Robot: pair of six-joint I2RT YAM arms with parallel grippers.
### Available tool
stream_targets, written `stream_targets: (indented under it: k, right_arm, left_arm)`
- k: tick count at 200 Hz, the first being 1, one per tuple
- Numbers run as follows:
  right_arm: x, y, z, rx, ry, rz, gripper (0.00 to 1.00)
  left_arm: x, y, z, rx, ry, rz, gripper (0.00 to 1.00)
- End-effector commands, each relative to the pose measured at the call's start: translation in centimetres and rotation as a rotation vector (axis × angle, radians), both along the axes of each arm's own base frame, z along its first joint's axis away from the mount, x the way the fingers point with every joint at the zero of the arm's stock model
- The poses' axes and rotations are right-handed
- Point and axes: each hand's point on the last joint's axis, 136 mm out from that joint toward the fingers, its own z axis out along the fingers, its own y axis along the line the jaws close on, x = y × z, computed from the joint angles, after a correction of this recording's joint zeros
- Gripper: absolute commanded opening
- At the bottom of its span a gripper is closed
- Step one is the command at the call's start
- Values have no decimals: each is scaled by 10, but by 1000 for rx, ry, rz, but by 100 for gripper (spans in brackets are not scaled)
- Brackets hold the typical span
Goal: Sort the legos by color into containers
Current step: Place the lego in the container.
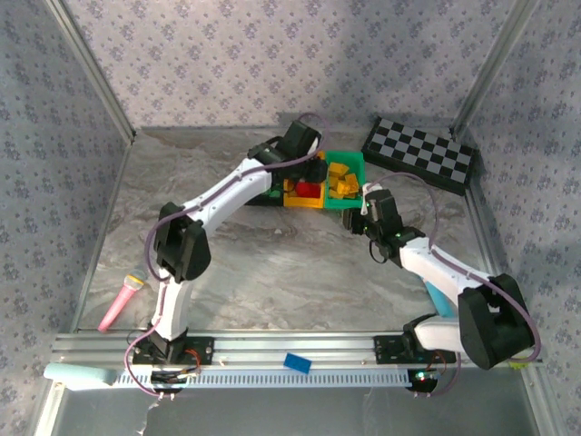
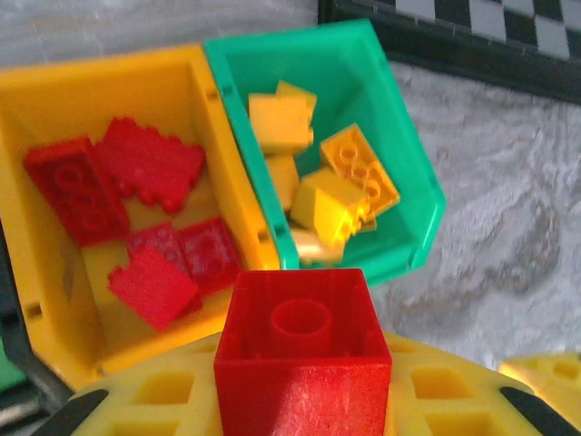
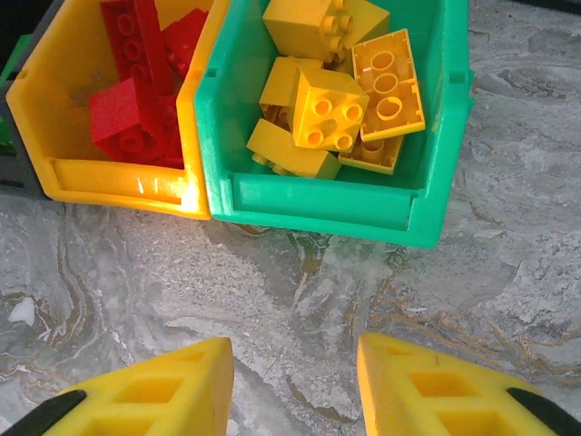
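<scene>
I will next move my left gripper outward and down to release the matching lego.
My left gripper [image 2: 304, 377] is shut on a red lego [image 2: 302, 331], its hollow underside toward the camera, above the near rim of the yellow container [image 2: 54, 91]. Several red legos [image 2: 150, 163] lie in that container. Beside it, the green container [image 2: 404, 145] holds several yellow-orange legos [image 2: 349, 173]. From above, the left gripper [image 1: 313, 171] hangs over both containers [image 1: 349, 162]. My right gripper [image 3: 295, 381] is open and holds nothing, over bare table in front of the green container [image 3: 318, 204]. A black container [image 1: 265, 196] sits left of the yellow one, mostly hidden by the left arm.
A black-and-white checkered board [image 1: 418, 154] lies at the back right, just right of the green container. A pink object [image 1: 121, 304] rests at the front left. A lone blue brick [image 1: 296, 362] sits on the front rail. Patterned walls close in the marble table [image 1: 272, 263].
</scene>
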Motion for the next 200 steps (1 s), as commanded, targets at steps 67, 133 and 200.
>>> stream_targets:
  k: [67,133,200]
  right_arm:
    - [-4,-3,6,46,-13,-12,42]
    - [-5,1,3,69,-3,-4,42]
    - [-4,0,0,73,1,-9,42]
  left_arm:
    - [64,-3,-15,23,5,57,22]
    - [89,2,-47,11,35,125,23]
    - [97,4,-82,58,65,142,27]
